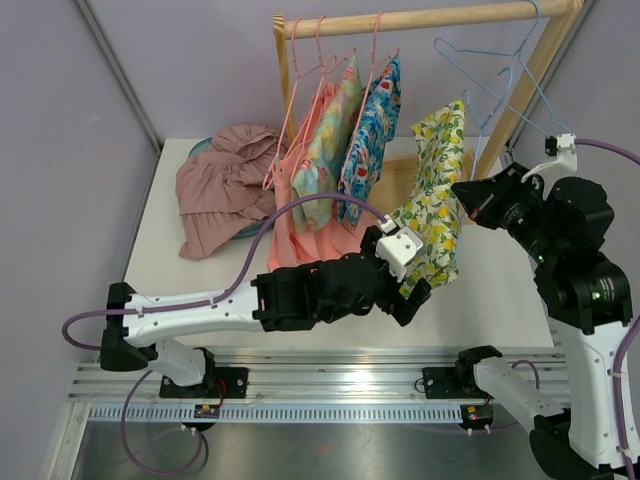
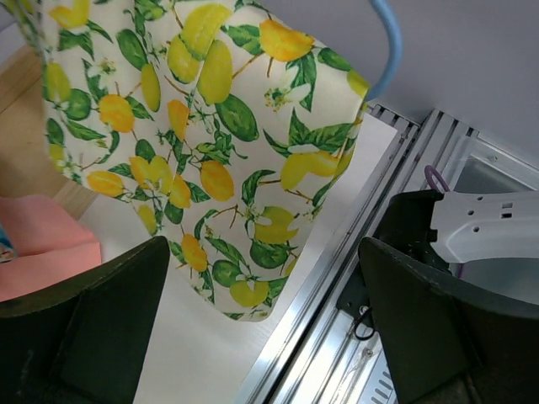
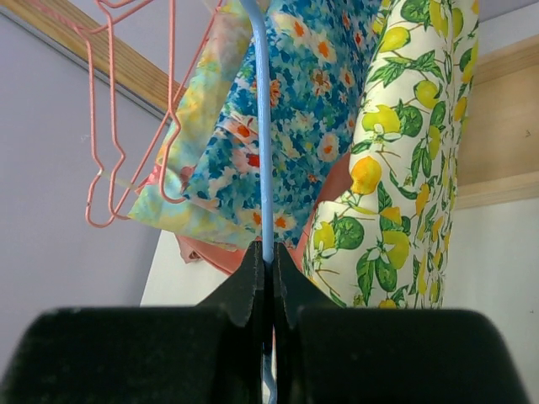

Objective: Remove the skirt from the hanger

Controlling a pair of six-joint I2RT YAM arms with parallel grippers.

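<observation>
The right gripper carries the blue hanger wire outward toward the wooden bar's bare part [image 1: 455, 17] next and releases it, since that part lies outward of the gripper.
A white skirt with yellow lemons and green leaves [image 1: 437, 195] hangs from a light blue wire hanger [image 1: 487, 85] held in my right gripper. My right gripper [image 1: 467, 197] is shut on the blue hanger wire [image 3: 264, 151], right beside the skirt [image 3: 413, 151]. My left gripper [image 1: 412, 290] is open and empty, just below the skirt's lower hem. In the left wrist view the hem [image 2: 244, 295] hangs between and beyond my two dark fingers [image 2: 93, 328], apart from them.
A wooden rack [image 1: 430, 18] holds pink hangers with a peach, a pastel and a blue floral garment [image 1: 370, 130]. A dusty pink garment [image 1: 225, 185] lies heaped at the table's back left. Aluminium rails [image 1: 330, 385] run along the near edge.
</observation>
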